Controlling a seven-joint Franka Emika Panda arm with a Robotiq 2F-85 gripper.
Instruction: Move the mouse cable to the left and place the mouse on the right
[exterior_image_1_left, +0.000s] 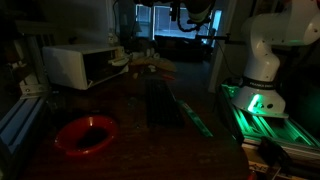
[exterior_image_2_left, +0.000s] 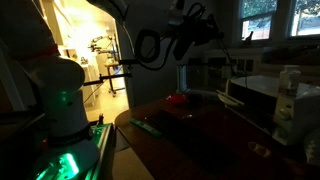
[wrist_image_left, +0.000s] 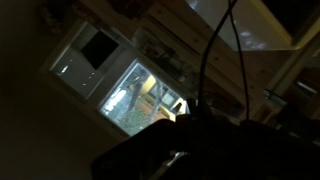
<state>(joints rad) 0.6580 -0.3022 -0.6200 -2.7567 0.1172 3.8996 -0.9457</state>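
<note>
My gripper hangs high toward the bright window, so it will lower and tilt down to face the tabletop for release.
The room is very dark. I cannot pick out the mouse or its cable on the table (exterior_image_1_left: 150, 135) in either exterior view. My gripper (exterior_image_1_left: 192, 12) hangs high above the table's far end, and it shows among looped cables in an exterior view (exterior_image_2_left: 193, 35). In the wrist view the gripper (wrist_image_left: 200, 138) is only a black mass at the bottom edge, with a thin dark cable (wrist_image_left: 212, 50) running up from it to the right of a bright window. The jaws are shut. The darkness hides whether anything is between them.
A red bowl (exterior_image_1_left: 85, 133) sits at the table's near corner and also shows in an exterior view (exterior_image_2_left: 178, 99). A white toaster oven (exterior_image_1_left: 80, 65) stands behind it. A green strip (exterior_image_1_left: 195, 115) lies on the table. The robot base (exterior_image_1_left: 262, 70) glows green on its rail.
</note>
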